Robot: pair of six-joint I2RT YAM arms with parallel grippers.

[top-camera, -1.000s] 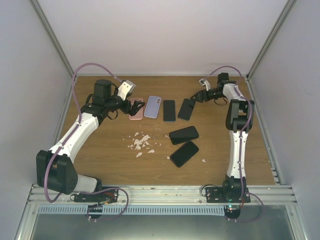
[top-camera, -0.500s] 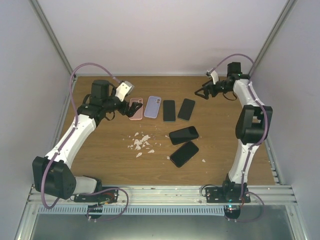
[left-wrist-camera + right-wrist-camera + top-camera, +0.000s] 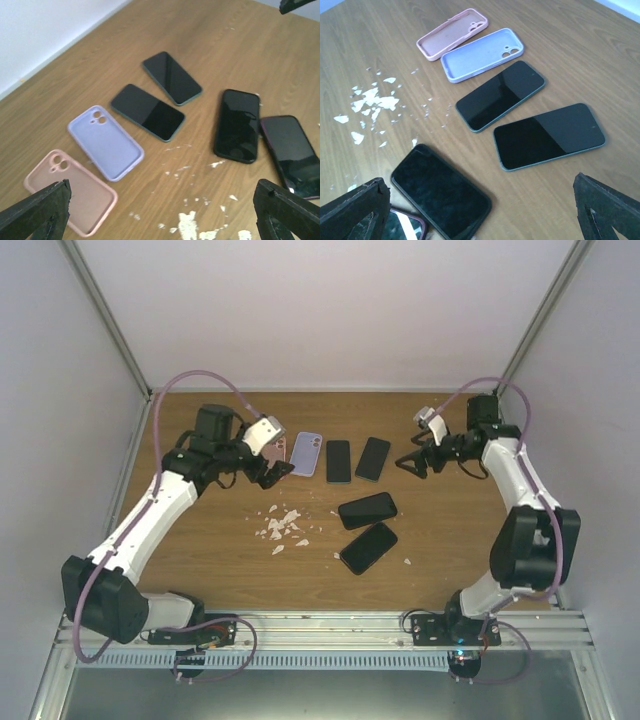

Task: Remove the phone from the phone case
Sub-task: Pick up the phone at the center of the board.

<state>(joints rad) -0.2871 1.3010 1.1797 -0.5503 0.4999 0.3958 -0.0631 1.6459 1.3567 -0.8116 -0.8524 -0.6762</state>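
Note:
I need to move my left gripper down and across next onto the long edges of the black case below, to the right in the top view, because the black case (image 3: pixel 367 509) has a phone in it.
Two phones in cases lie mid-table: one in a black case (image 3: pixel 367 509) (image 3: pixel 440 192) (image 3: pixel 237 125), one in a maroon-edged case (image 3: pixel 368 547) (image 3: pixel 292 155). Behind them lie two bare dark phones (image 3: pixel 338 460) (image 3: pixel 373 457), an empty lilac case (image 3: pixel 305 453) (image 3: pixel 105 148) and an empty pink case (image 3: pixel 70 197) (image 3: pixel 452 33). My left gripper (image 3: pixel 272 470) (image 3: pixel 160 212) hovers open over the pink case, holding nothing. To the right of the bare phones my right gripper (image 3: pixel 410 465) (image 3: pixel 480 210) hangs open and empty.
White flecks (image 3: pixel 283 525) are scattered on the wooden table (image 3: pixel 450 530) left of the cased phones. White walls stand close on the left, right and back. A metal rail (image 3: pixel 320 625) runs along the near edge.
My right arm has swung from the back of the table toward the front and right, away from the bare phone, its jaws opening wide. My left gripper has shifted right over the pink case.

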